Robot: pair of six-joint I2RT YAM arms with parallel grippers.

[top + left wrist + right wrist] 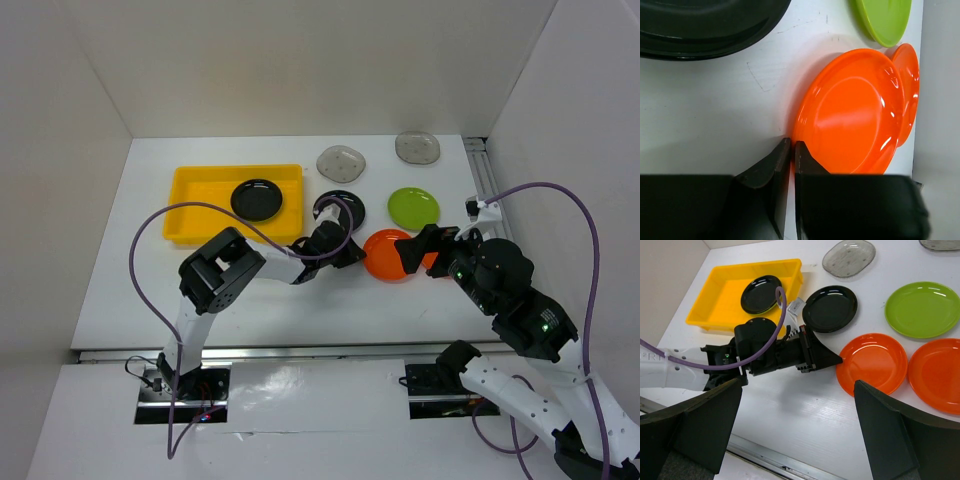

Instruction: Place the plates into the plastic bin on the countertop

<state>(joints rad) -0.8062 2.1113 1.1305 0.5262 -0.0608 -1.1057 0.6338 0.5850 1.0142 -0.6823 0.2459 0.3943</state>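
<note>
The orange rim is pinched, so the robot's left gripper needs to go up, move outward to the yellow bin point(190, 205), go down over the black plate inside and let go.
My left gripper point(352, 252) is shut on the left rim of an orange plate point(388, 256) that lies on the white countertop point(300, 300). In the left wrist view its fingertips point(792, 142) pinch that plate's point(855, 110) edge. My right gripper point(797, 425) is open and empty, held above the countertop near a second orange plate point(936, 375). The yellow bin point(190, 205) holds one black plate point(256, 199). Another black plate point(830, 308), a lime-green plate point(413, 207) and two grey plates point(341, 162) point(417, 147) lie on the countertop.
White walls close in the countertop on the left, back and right. A metal rail point(485, 180) runs along the right edge. The left arm's purple cable point(150, 225) loops over the bin's front left corner. My right arm point(510, 290) hides most of the second orange plate in the top view.
</note>
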